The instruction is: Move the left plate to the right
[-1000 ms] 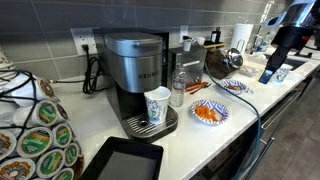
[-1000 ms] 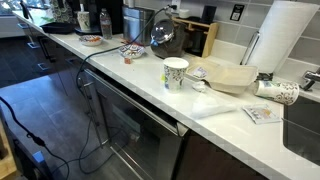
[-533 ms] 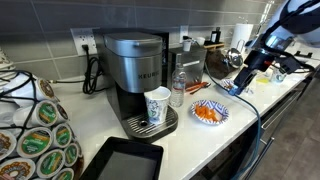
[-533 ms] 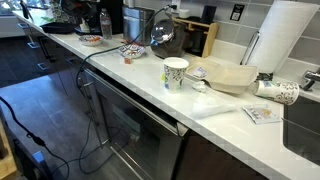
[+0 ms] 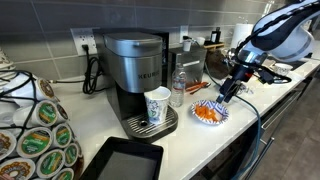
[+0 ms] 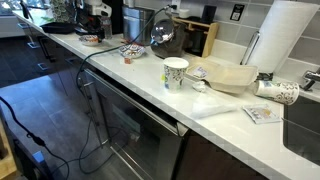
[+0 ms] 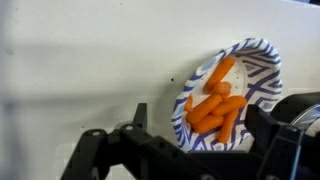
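My open gripper needs to move down next over both sides of the plate's patterned rim (image 5: 225,106) (image 7: 183,134), beside the carrots, and close, because that rim is below it, between its fingers.
The left plate (image 5: 208,114), small and round with a blue-and-white patterned rim, holds orange carrot pieces (image 5: 205,112) and sits on the white counter in front of the water bottle. In the wrist view the plate (image 7: 258,68) lies right of centre, carrots (image 7: 215,100) in its middle. My gripper (image 5: 223,95) hangs just above the plate's right edge. It is open and empty, with its fingers (image 7: 140,118) standing either side of the plate's near part. In an exterior view the plate (image 6: 92,40) is small and far off under the arm.
A darker blue-patterned plate (image 6: 132,50) sits further along the counter. A coffee machine (image 5: 135,72) with a paper cup (image 5: 157,106), a water bottle (image 5: 178,88), a black tray (image 5: 122,160) and a pod rack (image 5: 35,130) are to the left. Another cup (image 6: 175,72) stands mid-counter.
The arm has swung left from the counter's right end and come down over the carrot plate. The plate has not moved.
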Robot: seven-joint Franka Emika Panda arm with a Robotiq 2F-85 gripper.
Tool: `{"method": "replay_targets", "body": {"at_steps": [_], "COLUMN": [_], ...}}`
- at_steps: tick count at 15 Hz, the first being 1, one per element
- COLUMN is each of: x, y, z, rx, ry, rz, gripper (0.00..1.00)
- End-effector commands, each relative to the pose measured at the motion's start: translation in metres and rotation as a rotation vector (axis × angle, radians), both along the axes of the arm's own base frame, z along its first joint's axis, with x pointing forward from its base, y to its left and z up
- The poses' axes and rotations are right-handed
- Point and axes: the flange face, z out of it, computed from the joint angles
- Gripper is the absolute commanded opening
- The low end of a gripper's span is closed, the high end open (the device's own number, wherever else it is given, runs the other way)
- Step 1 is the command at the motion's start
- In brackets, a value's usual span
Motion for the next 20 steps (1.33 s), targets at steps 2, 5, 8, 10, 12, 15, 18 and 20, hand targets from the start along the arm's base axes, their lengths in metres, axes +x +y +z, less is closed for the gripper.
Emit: {"method": "replay_targets", "body": {"at_steps": [2,5,8,10,12,15,18,20], "x": [0.021,0.026,0.027,0.027,0.025,0.020,0.015,0.013], "y": [-0.001,-0.001,-0.001,-0.002,-0.004,-0.009,-0.020,-0.034], "z": [-0.017,-0.024,-0.030,-0.031,-0.027,-0.014,0.005,0.018], "rx": [0.065,0.067,0.065,0.071,0.070,0.057,0.093,0.136], "ry": [0.026,0.044,0.072,0.084,0.086,0.097,0.148,0.164], "rz": [-0.017,-0.023,-0.018,-0.015,-0.011,-0.006,-0.008,-0.018], "gripper": [0.87,0.62,0.37,0.22,0.08,0.00,0.01,0.01]}}
